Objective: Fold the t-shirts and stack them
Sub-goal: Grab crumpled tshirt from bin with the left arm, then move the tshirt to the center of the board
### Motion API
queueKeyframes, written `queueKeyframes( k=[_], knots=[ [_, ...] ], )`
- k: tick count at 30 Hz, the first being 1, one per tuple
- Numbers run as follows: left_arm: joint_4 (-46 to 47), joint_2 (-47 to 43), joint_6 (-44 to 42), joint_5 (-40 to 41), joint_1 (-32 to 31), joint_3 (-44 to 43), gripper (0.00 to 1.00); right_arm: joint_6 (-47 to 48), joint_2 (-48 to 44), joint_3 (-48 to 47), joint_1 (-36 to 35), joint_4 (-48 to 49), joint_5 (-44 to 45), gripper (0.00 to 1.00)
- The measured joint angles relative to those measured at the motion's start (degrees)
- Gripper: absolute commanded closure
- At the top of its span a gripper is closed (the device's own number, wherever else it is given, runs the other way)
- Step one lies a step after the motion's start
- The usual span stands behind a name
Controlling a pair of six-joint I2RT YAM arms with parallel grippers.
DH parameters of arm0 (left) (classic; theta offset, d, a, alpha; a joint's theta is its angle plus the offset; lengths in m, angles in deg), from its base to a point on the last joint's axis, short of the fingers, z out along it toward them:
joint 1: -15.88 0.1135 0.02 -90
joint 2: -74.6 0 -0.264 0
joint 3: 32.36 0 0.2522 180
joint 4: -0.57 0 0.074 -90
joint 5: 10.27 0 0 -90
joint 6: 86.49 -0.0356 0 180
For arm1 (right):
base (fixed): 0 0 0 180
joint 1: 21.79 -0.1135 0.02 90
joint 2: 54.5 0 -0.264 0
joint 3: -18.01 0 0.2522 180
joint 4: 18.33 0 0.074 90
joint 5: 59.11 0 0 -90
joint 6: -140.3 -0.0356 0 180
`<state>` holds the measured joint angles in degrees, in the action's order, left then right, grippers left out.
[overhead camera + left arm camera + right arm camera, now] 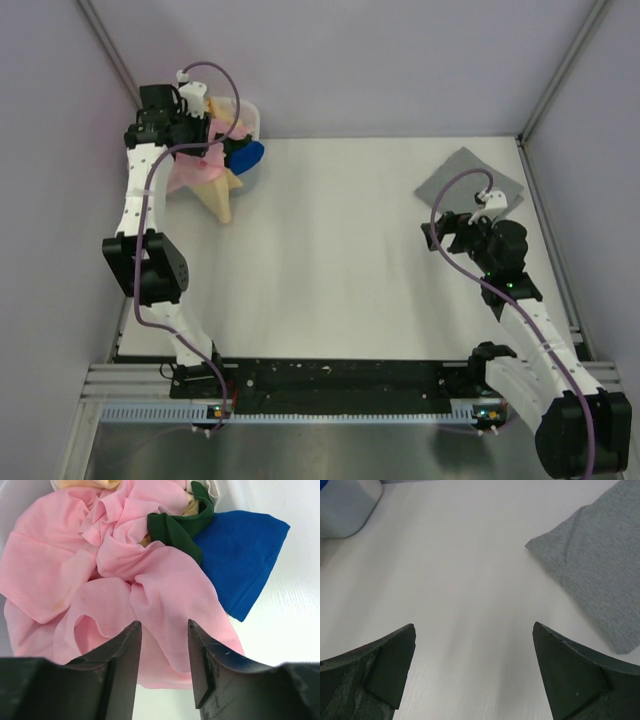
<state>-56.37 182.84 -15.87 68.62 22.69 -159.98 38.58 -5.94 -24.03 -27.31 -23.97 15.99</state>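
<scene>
The upper fold of the pink tee already runs between the open fingers of my left gripper, so I need to lower my left gripper next onto that fold just below them.
A heap of t-shirts spills from the white tub (250, 118) at the far left. In the left wrist view I see a crumpled light pink tee (75, 565), a dark green one (175, 527), a blue one (240, 555) and a bit of pale yellow (90, 484). My left gripper (164, 630) is open, its tips just over the near edge of the pink tee, with nothing pinched. A folded grey tee (470, 180) lies flat at the far right. My right gripper (473, 630) is wide open and empty above bare table, just short of the grey tee (600, 565).
The pale yellow tee (220, 195) hangs out of the tub onto the table. The tub also shows at the top left of the right wrist view (345, 505). Cage walls and posts close in the table on the left, back and right.
</scene>
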Motion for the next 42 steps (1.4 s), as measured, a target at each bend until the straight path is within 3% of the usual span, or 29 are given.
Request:
queueKeyframes(
  k=[3, 9, 11, 13, 14, 28, 34, 37, 40, 42],
  knots=[
    [0.0, -0.3, -0.1, -0.1, 0.0, 0.0, 0.43, 0.0, 0.2, 0.5, 0.0, -0.1, 0.0, 0.02],
    [-1.9, 0.0, 0.0, -1.1, 0.0, -0.3, 0.44, 0.0, 0.5, 0.5, 0.0, -0.1, 0.0, 0.02],
    [-2.4, 0.4, 0.1, -1.1, 0.0, -0.3, 0.54, 0.0, 0.5, 0.5, 0.0, -0.1, 0.0, 0.02],
    [-2.9, 0.7, 0.4, -1.1, 0.0, -0.3, 0.89, 0.0, 0.6, 0.5, 0.0, 0.0, 0.0, 0.02],
    [-3.3, 1.0, 0.5, -1.1, 0.0, -0.3, 1.0, 0.0, 0.7, 0.5, 0.0, -0.1, 0.0, 0.02],
    [-2.4, -2.3, 3.5, 1.5, 0.1, -1.2, 1.0, 0.0, 0.7, 0.5, 0.0, -0.1, 0.0, 0.02],
    [-2.4, -11.1, 6.5, -2.5, -0.2, -12.7, 1.0, -0.1, 0.7, 0.5, 0.0, -0.2, -1.2, 0.02],
    [-3.2, -19.1, 5.7, -3.3, -8.4, -18.4, 1.0, -0.7, 0.7, 0.5, 0.0, -0.2, -2.2, 0.02],
    [-4.6, -27.0, 3.3, -8.6, -27.1, -16.9, 1.0, -2.0, 0.7, 0.0, 0.0, -0.5, -3.5, 0.01],
    [-6.4, -31.4, 2.5, -14.6, -35.0, -12.1, 1.0, -2.8, 0.7, -1.2, 0.0, -1.3, -4.7, 0.01]
  ],
)
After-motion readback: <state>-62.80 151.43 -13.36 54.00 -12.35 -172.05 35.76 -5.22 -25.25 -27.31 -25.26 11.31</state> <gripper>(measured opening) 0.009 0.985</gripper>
